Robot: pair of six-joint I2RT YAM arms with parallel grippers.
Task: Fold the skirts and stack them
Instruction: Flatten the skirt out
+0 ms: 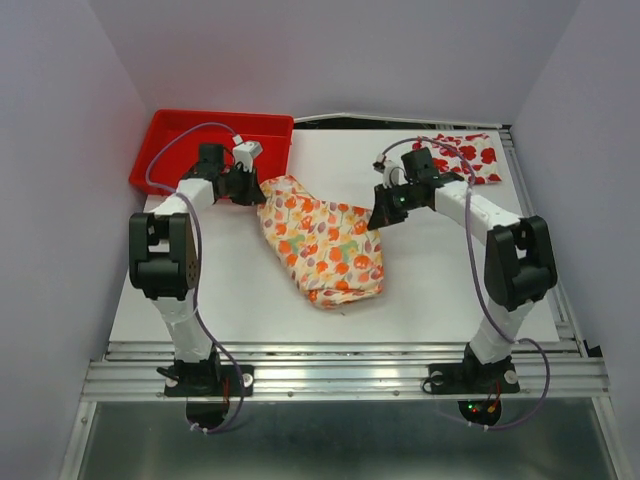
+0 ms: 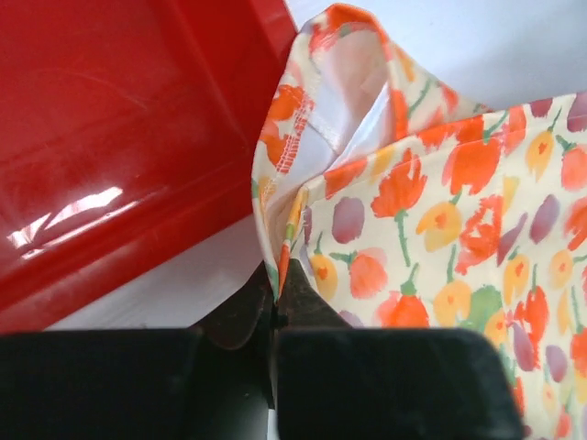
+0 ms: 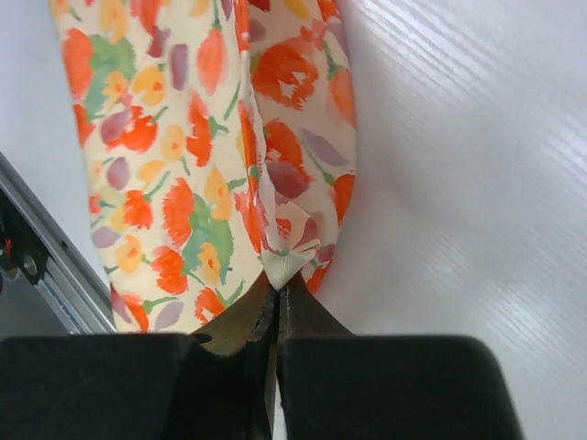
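Note:
Up, then down to the right in the top view, onto bare tabletop beside the tray, my left gripper will release the skirt's corner because the skirt lies bunched.
The cream skirt with small orange, red and yellow marks lies in the middle of the table. My left gripper is shut on its far left corner, right beside the red tray. My right gripper is shut on the far right corner, pinching a small fold of cloth. The white skirt with big red flowers lies at the back right of the table, behind my right arm.
A red plastic tray stands at the back left, its wall close to my left gripper. The white table top ends in a metal rail at the front.

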